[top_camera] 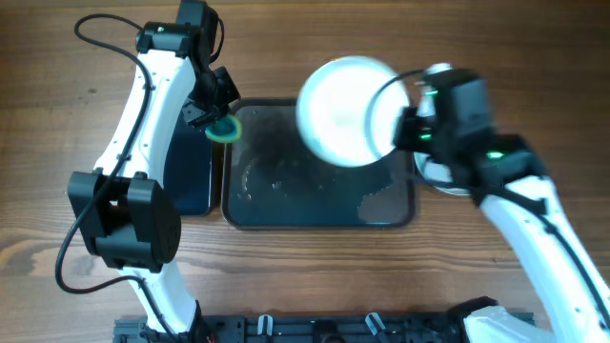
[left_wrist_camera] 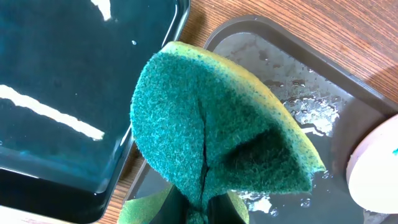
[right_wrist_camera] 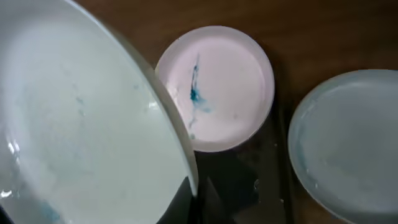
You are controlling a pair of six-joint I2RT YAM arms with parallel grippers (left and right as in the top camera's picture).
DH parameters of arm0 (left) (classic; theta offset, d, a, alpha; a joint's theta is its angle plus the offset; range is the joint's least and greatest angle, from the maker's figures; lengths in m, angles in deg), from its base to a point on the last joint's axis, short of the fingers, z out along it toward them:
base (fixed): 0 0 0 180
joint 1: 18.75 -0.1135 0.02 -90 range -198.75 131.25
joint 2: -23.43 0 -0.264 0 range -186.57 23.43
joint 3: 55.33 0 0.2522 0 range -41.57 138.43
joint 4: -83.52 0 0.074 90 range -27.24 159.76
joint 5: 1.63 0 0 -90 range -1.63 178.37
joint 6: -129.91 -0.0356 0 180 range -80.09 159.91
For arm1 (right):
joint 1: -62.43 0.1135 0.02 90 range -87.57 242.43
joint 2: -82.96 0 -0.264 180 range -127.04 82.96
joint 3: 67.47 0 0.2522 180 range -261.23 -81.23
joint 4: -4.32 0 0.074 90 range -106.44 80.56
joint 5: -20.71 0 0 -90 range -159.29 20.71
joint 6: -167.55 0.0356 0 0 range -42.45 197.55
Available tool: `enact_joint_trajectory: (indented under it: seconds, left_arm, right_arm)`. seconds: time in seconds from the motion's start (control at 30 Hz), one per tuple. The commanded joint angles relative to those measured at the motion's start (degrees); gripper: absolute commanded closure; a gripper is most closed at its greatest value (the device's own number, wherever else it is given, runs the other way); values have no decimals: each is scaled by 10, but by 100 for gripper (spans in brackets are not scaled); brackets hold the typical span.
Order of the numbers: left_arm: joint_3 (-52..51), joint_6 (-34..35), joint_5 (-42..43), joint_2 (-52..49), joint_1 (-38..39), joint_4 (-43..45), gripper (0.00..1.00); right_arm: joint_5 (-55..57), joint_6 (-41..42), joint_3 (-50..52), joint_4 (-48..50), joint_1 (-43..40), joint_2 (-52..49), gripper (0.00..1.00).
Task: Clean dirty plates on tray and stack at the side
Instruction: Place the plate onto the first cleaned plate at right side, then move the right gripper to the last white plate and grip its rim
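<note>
The held plate goes toward the right in the overhead view with my right gripper next and comes down onto the third plate, stacked beside the tray.
My right gripper is shut on the rim of a white plate and holds it tilted above the large dark grey tray. The held plate shows faint blue traces. In the right wrist view, a second plate with a blue-green smear lies below it. A third plate lies on the table right of the tray. My left gripper is shut on a green sponge over the tray's wet far-left corner.
A smaller black tray holding water lies just left of the large tray. Water drops and puddles cover the large tray. A plate's edge shows at the right of the left wrist view.
</note>
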Motion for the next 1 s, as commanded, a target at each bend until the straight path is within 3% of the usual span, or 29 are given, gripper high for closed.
enact_joint_trajectory:
  seconds: [0.0, 0.17, 0.27, 0.53, 0.77, 0.87, 0.97]
  left_arm:
    - [7, -9, -5, 2, -2, 2, 96]
    - [7, -9, -5, 2, -2, 2, 96]
    - [7, -9, -5, 2, -2, 2, 96]
    - [7, -9, -5, 2, -2, 2, 96]
    - [7, -9, -6, 2, -2, 2, 96]
    - [7, -9, -6, 2, -2, 2, 96]
    - [7, -9, -8, 2, -2, 3, 96]
  right_arm:
    - [-59, 25, -15, -45, -145, 34, 96]
    - [21, 24, -1, -78, -297, 4, 96]
    - [29, 9, 5, -92, -341, -49, 96]
    - [66, 10, 6, -118, -347, -208, 96]
    - [72, -9, 6, -121, -347, -219, 95]
    - [72, -21, 5, -126, -347, -219, 81]
    - [67, -23, 0, -128, -347, -219, 77]
